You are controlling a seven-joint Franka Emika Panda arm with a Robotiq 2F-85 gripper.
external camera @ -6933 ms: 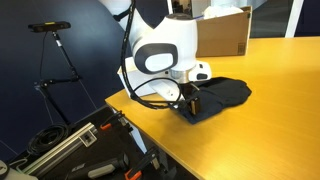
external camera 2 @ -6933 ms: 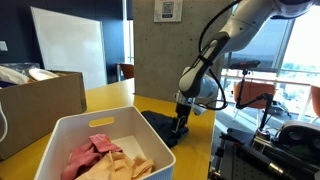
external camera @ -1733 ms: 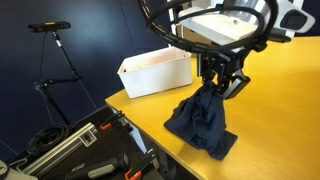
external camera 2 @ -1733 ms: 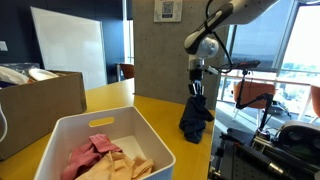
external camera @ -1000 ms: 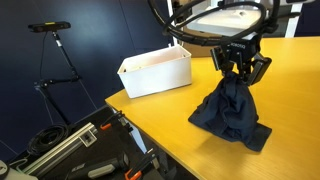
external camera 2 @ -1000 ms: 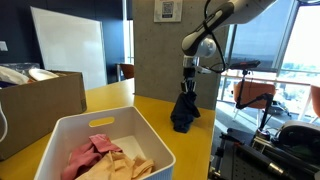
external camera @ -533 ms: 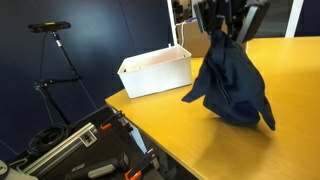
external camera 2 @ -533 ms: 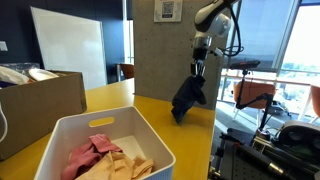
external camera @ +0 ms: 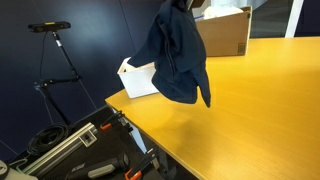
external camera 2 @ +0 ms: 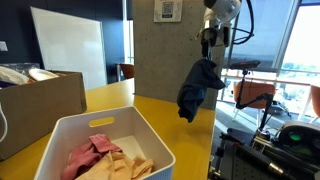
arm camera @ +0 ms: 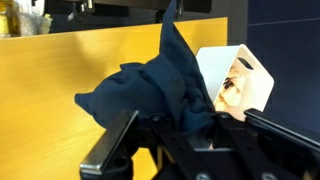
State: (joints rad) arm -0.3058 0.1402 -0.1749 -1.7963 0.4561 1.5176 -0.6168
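My gripper lowers next until the cloth settles on the bare yellow tabletop below, then releases it, since the cloth still dangles clear of the tabletop.
A dark blue cloth (external camera: 178,55) hangs in the air well above the yellow table (external camera: 260,110), bunched at its top in my gripper (external camera: 185,5), which is shut on it. In an exterior view the cloth (external camera 2: 198,88) dangles below the gripper (external camera 2: 210,45), clear of the table (external camera 2: 150,102). The wrist view shows the cloth (arm camera: 160,85) pinched between the fingers of the gripper (arm camera: 195,125) and draping away from them. A white bin (external camera: 138,80) stands partly hidden behind the cloth; pink and beige cloths lie in this bin (external camera 2: 70,125), also seen in the wrist view as the white bin (arm camera: 245,75).
A cardboard box (external camera: 228,30) stands at the back of the table, and is also seen beside the bin as the brown box (external camera 2: 45,95). A tripod (external camera: 55,60) and a tool rack (external camera: 80,150) stand off the table's edge. Orange chairs (external camera 2: 255,95) are beyond the table.
The gripper has risen with the cloth, lifting it fully off the table, and has carried it toward the white bin.
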